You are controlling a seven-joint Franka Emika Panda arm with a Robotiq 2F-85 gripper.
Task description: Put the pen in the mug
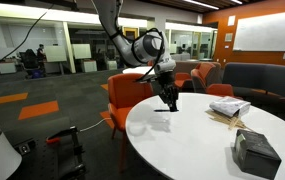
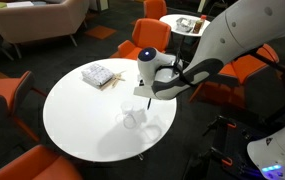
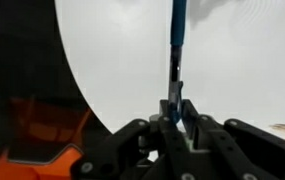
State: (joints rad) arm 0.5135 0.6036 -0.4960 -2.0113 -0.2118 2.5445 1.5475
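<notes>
The pen's tip still hangs off to one side, so my gripper should next turn and carry the pen over the clear glass mug's open top to let it go.
My gripper is shut on a blue pen, which sticks out from between the fingers towards the white round table. In both exterior views the gripper hangs over the table's edge region with the pen held about level. A clear glass mug stands on the table just below and slightly to the side of the pen tip. The mug is faint in the wrist view, at the top right. I can only faintly make out the mug in the exterior view with the dark box.
A patterned white packet lies on the table with wooden sticks beside it. A dark box sits near the table's edge. Orange chairs ring the table.
</notes>
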